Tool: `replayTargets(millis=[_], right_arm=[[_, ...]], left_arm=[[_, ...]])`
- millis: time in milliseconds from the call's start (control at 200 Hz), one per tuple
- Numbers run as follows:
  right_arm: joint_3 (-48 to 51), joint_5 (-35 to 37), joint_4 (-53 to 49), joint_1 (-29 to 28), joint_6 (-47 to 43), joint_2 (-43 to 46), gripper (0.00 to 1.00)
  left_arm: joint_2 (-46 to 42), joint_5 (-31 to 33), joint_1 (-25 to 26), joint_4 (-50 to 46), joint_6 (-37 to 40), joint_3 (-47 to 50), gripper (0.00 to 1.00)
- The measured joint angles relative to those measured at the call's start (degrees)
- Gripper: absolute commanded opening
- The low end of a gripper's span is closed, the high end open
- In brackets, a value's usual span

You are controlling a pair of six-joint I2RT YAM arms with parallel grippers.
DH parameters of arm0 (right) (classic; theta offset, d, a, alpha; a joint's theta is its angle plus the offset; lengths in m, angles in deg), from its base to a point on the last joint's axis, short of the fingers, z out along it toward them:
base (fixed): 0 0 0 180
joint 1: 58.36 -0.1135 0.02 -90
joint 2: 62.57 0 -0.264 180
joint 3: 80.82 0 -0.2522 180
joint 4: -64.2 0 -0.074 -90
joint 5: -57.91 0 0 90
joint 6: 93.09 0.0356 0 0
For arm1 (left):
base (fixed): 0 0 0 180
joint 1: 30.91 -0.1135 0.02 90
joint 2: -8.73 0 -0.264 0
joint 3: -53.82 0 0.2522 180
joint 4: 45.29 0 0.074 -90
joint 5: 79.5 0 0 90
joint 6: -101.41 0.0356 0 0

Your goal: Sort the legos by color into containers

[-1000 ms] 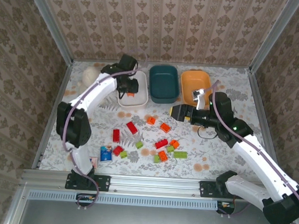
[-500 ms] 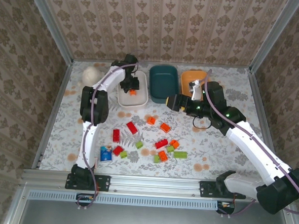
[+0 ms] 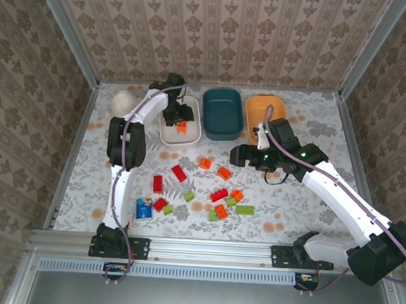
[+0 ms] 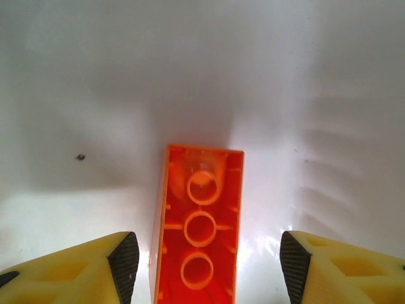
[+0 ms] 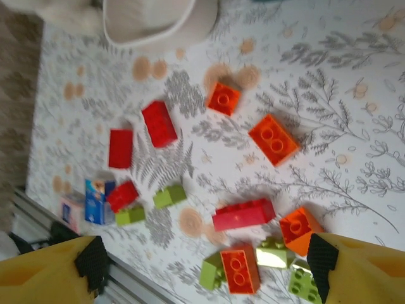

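Note:
My right gripper will next move back and down around the red brick among orange and lime ones, at its ends facing my fingers, as it is below and back.
My left gripper (image 3: 178, 114) hangs over the white tub (image 3: 192, 135). In the left wrist view an orange lego (image 4: 199, 234) lies studs-down on the tub's floor (image 4: 95, 95), between the open left gripper's (image 4: 209, 261) fingers and touching neither. The teal tub (image 3: 222, 114) and the orange tub (image 3: 259, 108) stand to the right. My right gripper (image 3: 239, 153) hovers open and empty above the loose legos (image 3: 219, 195). In the right wrist view the right gripper (image 5: 207, 266) frames a red brick (image 5: 243, 214), orange bricks (image 5: 273, 139) and lime green ones (image 5: 169, 195).
A white teddy bear (image 3: 123, 102) sits at the back left corner. A small blue-and-white packet (image 3: 143, 208) lies beside a red brick near the front rail (image 3: 197, 248). Patterned walls enclose the table on three sides.
The left jaws have opened and the orange lego now rests free in the white tub. The right gripper has shifted slightly above the loose bricks, still open.

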Motion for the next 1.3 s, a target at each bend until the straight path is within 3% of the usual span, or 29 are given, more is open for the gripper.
replayTargets(millis=[155,210,380,525,710,1115,1300], right_arm=[[-3.02,4.33,-3.67,-8.85,-4.98,-5.25,0.90],[-4.52,5.64,-5.25,-11.52,-6.51,-8.48,0.99],[-8.02,9.09,-9.01,-18.12,-10.69,-21.51,1.00],[-8.15,11.61,-10.80,-21.35,-11.32,-28.94,1.00],[-8.26,14.36,-10.43,-21.66,-11.32,-31.78,1.00],[-9.81,18.86,-9.90,-21.44,-11.34,-37.70,1.00],[-10.40,18.88,-9.05,-21.24,-11.52,-38.51,0.91]], left_arm=[[-13.09,0.00,0.00,4.37,-2.23,9.05,0.66],[-20.15,-0.04,0.00,6.14,-3.26,13.73,0.68],[-43.08,-0.57,0.00,13.99,-7.10,33.20,0.69],[-54.90,-1.11,0.02,15.69,-10.38,48.85,0.69],[-63.12,-1.07,0.02,13.77,-13.14,59.78,0.70],[-72.00,-1.07,0.09,13.09,-16.13,64.50,0.70],[-72.02,-1.07,0.83,12.94,-16.72,65.20,0.69]])
